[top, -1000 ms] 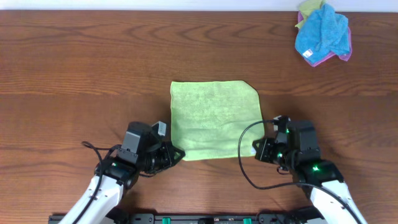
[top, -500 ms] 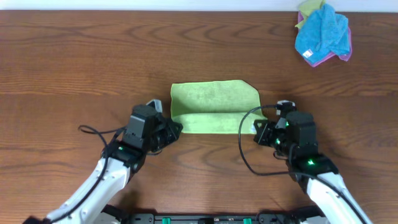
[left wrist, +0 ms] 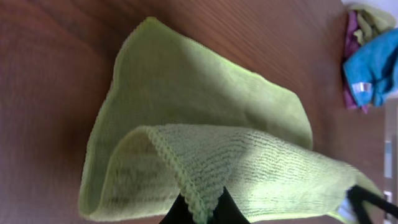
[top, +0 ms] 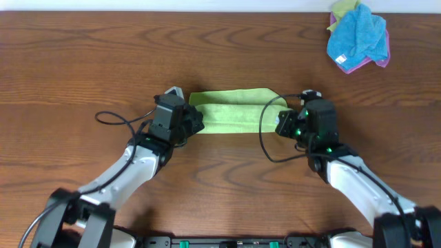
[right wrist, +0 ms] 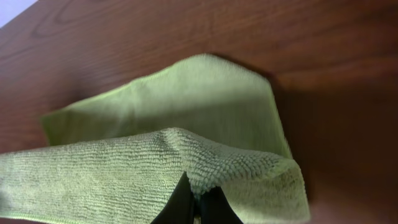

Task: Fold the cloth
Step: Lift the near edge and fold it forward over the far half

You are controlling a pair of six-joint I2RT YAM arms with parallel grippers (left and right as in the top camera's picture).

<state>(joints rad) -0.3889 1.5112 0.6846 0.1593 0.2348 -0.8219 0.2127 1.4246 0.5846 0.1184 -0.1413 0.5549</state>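
Next, my left gripper carries the held corner outward, lowers and releases it about midway across the lower layer, short of the far edge, at a spot outward of and below where the gripper is now.
The light green cloth lies mid-table, doubled over itself into a narrow band. My left gripper is shut on the cloth's near left corner, held above the lower layer. My right gripper is shut on the near right corner, also lifted over the lower layer. The upper layer hangs between the two grippers, with the fold rounded at the near side.
A pile of cloths, blue over pink and yellow-green, sits at the table's far right corner and shows in the left wrist view. Bare wooden table surrounds the cloth.
Both grippers have carried the cloth's near edge away from me over the far part. The visible cloth has shrunk from a full square to a narrow band.
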